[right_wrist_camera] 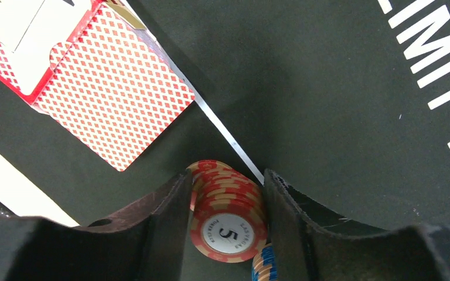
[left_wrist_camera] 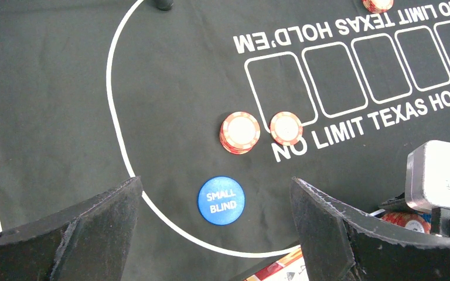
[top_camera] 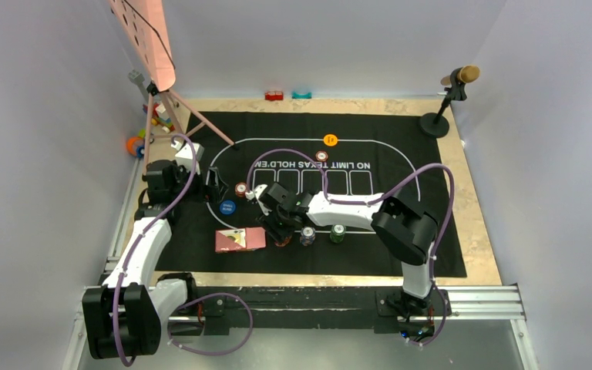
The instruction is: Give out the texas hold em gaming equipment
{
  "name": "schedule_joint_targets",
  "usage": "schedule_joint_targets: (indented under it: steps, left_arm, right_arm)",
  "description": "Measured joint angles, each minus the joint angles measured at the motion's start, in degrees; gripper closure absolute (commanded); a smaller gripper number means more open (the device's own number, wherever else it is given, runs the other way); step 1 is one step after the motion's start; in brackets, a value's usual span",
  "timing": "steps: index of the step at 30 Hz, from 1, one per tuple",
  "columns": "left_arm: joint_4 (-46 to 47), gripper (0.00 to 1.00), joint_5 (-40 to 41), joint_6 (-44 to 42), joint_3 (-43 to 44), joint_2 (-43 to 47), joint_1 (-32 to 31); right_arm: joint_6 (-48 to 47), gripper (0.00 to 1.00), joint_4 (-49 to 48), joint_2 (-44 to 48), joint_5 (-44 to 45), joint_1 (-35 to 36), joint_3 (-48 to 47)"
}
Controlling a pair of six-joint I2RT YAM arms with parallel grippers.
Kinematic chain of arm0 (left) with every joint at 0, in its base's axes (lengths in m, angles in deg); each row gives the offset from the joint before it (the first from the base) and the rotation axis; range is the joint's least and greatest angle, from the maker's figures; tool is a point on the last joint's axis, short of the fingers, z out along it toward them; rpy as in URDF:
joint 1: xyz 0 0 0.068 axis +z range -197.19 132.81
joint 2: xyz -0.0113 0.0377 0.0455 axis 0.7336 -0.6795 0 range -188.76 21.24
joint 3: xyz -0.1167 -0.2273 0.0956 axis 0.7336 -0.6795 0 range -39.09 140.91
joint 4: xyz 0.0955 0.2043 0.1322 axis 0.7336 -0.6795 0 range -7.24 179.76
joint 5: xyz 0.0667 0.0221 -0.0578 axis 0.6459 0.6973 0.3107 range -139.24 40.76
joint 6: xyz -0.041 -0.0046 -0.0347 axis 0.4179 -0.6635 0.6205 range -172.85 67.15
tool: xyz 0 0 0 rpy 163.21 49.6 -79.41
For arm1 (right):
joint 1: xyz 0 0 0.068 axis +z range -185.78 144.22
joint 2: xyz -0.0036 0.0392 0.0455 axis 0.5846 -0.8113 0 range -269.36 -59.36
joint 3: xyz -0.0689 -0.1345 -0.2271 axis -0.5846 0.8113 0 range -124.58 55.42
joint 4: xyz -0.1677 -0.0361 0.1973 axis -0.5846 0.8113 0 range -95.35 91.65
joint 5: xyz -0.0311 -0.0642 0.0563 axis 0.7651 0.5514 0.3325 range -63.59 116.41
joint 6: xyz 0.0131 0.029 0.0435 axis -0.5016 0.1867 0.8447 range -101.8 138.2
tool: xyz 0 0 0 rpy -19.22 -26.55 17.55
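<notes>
Red chips already lie near the SMALL BLIND button, so I next need to lift my right gripper past the green stack (top_camera: 338, 233) to the mat's opposite side, then lower and release.
In the right wrist view my right gripper (right_wrist_camera: 227, 206) has both fingers against the sides of a leaning stack of red chips (right_wrist_camera: 229, 218); a "5" shows on the top chip. A blue-edged chip stack (right_wrist_camera: 265, 264) stands just beside it. Red-backed playing cards (right_wrist_camera: 114, 88) lie to the upper left. From above, the right gripper (top_camera: 281, 230) is beside the cards (top_camera: 240, 240), near the blue-grey stack (top_camera: 307, 235) and the green stack (top_camera: 338, 233). My left gripper (left_wrist_camera: 217, 234) hangs open over the blue "SMALL BLIND" button (left_wrist_camera: 221, 199). A red stack (left_wrist_camera: 239, 132) and a single red chip (left_wrist_camera: 286, 128) lie beyond it.
An orange button (top_camera: 330, 139) and a red chip (top_camera: 321, 156) lie at the mat's far side. The black mat (top_camera: 401, 254) covers most of the table. A microphone stand (top_camera: 436, 122) is at the back right. A pink tripod leg (top_camera: 200, 122) and toy blocks (top_camera: 158, 119) are at the back left.
</notes>
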Motion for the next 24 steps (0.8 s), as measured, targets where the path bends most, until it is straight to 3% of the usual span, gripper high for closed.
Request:
schedule_joint_targets:
  steps: [4, 10, 24]
  left_arm:
    - [0.00, 0.00, 0.02, 0.00, 0.00, 0.00, 0.00]
    - [0.00, 0.00, 0.04, 0.00, 0.00, 0.00, 0.00]
    - [0.00, 0.00, 0.15, 0.00, 0.00, 0.00, 0.00]
  right_arm:
    - [0.04, 0.79, -0.31, 0.13, -0.02, 0.00, 0.26]
    - [-0.09, 1.00, 0.31, 1.29, -0.02, 0.00, 0.76]
    - [1.18, 1.00, 2.93, 5.90, 1.33, -1.97, -1.92]
